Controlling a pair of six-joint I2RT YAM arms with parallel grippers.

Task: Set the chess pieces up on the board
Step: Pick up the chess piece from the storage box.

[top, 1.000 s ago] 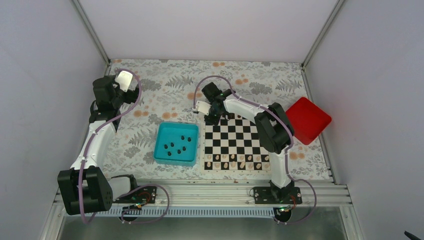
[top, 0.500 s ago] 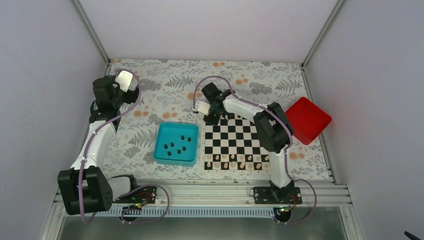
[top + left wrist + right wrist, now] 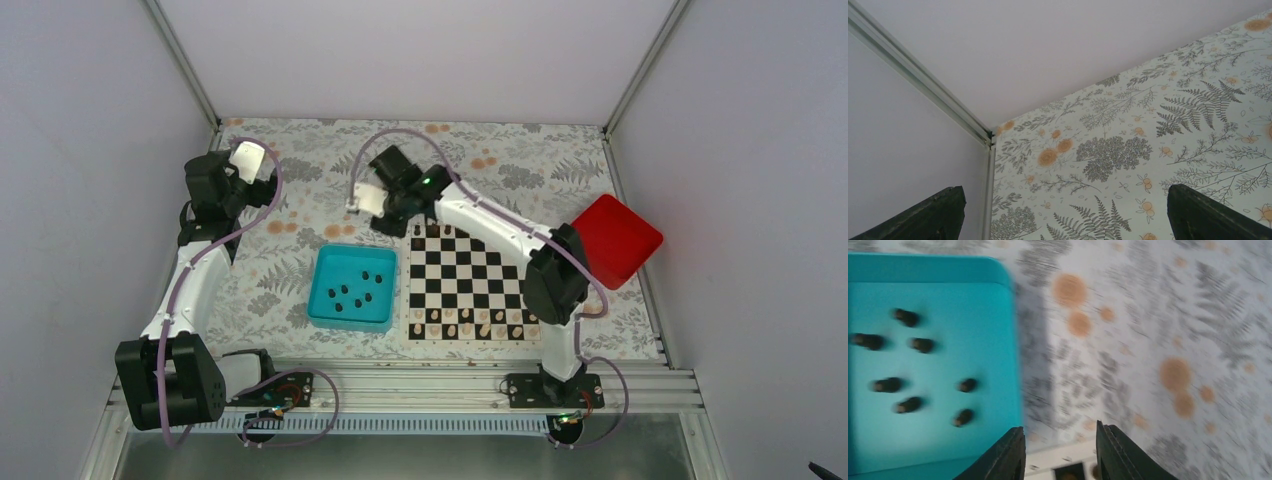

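My right gripper will move back and down next, past the teal tray's far rim, to the farthest dark piece [image 3: 365, 275].
The board [image 3: 470, 272] lies at centre right, with pale pieces along its near rows. Several dark chess pieces [image 3: 352, 290] lie in a teal tray [image 3: 325, 315] to its left. My right gripper [image 3: 392, 218] hangs off the board's far left corner, behind the tray. In the blurred right wrist view it [image 3: 1060, 450] is open with nothing between its fingers. The dark pieces [image 3: 923, 345] lie in the tray [image 3: 998, 340] to its left, and the board's corner [image 3: 1068, 467] shows below. My left gripper [image 3: 262, 190] is at the far left, open [image 3: 1063, 220] over bare cloth.
A red box [image 3: 615, 240] sits tilted at the board's right. Pale pieces [image 3: 465, 322] fill the board's near rows. The enclosure's walls and metal corner post [image 3: 990, 150] stand close to the left gripper. A floral cloth [image 3: 330, 170] covers the table.
My right gripper has opened at the board's far left corner and swung away to the left and back, toward the tray. The left arm has not moved.
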